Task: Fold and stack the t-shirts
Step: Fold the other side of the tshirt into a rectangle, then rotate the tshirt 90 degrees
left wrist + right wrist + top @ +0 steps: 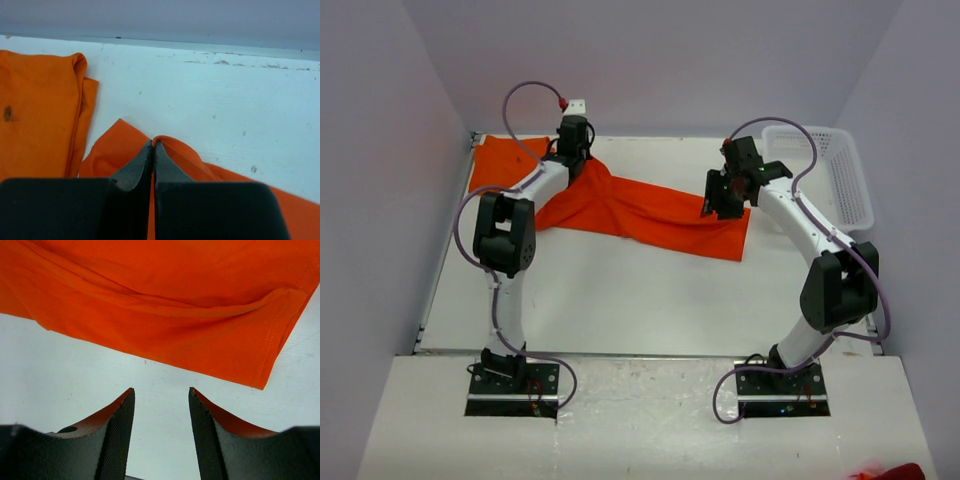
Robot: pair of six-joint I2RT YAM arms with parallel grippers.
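The robot's right gripper will next move down and away from the basket, onto the layered folds.
One orange t-shirt (650,212) lies stretched in a long band across the table from back left to right. My left gripper (578,170) is at its left end, and in the left wrist view it (154,146) is shut on a raised fold of this shirt (185,155). A second orange t-shirt (500,162), folded, lies at the back left corner and also shows in the left wrist view (40,115). My right gripper (716,208) hangs over the shirt's right end. In the right wrist view it (161,395) is open and empty over bare table, with the shirt's hemmed edge (165,315) just beyond its fingertips.
A white lattice basket (842,185) stands at the back right by the right arm. The back wall runs close behind the left gripper. Something red (895,472) lies on the floor at the near right, off the table.
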